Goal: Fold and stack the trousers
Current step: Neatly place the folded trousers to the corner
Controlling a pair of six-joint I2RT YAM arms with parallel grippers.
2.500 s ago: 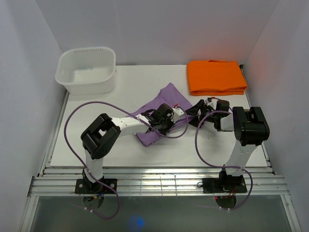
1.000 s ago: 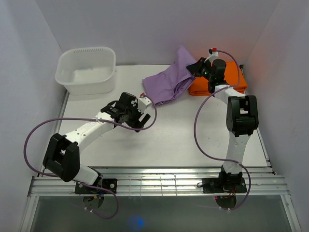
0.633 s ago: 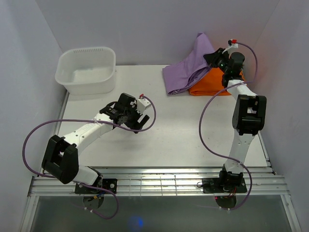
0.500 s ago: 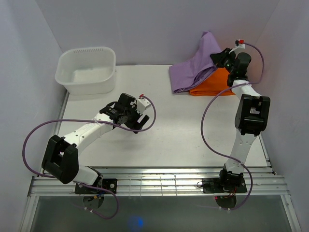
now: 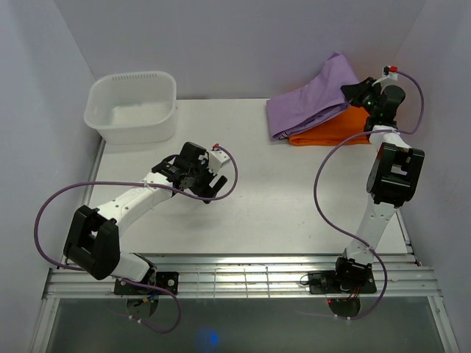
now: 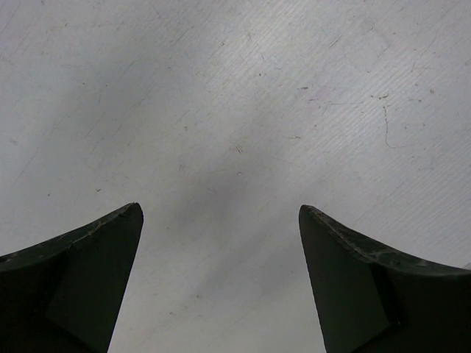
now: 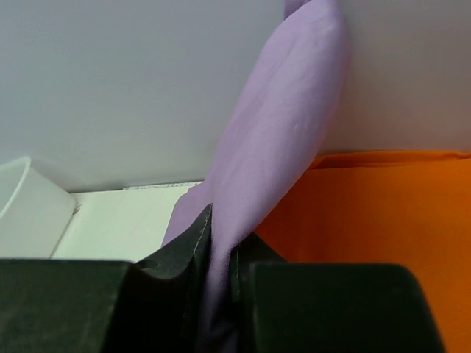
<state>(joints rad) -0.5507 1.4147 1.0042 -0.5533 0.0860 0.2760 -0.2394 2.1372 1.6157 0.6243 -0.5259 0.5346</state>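
Observation:
The orange cloth's near corner [image 5: 364,139] lies below my right gripper and to its right in the top view. I will move my right gripper down over that corner next and let go of the trousers [image 5: 309,99].
The lilac trousers [image 5: 309,99] hang folded from my right gripper [image 5: 352,91] at the back right. Their lower end trails over the folded orange cloth [image 5: 335,129] and onto the table beside it. In the right wrist view the trousers [image 7: 280,154] are pinched between the shut fingers of the right gripper [image 7: 221,239], with the orange cloth [image 7: 375,213] below on the right. My left gripper [image 5: 206,180] hovers over bare table left of centre, open. In the left wrist view the left gripper [image 6: 221,213] has only the white table [image 6: 235,95] between its fingers.
A white plastic tub [image 5: 132,107] stands at the back left, and its corner [image 7: 29,209] shows in the right wrist view. White walls close in the back and both sides. Purple cables loop off both arms.
The right gripper has carried the trousers rightward and back, from the table's middle to over the orange cloth. The left arm pulled back to the left earlier and has since held still.

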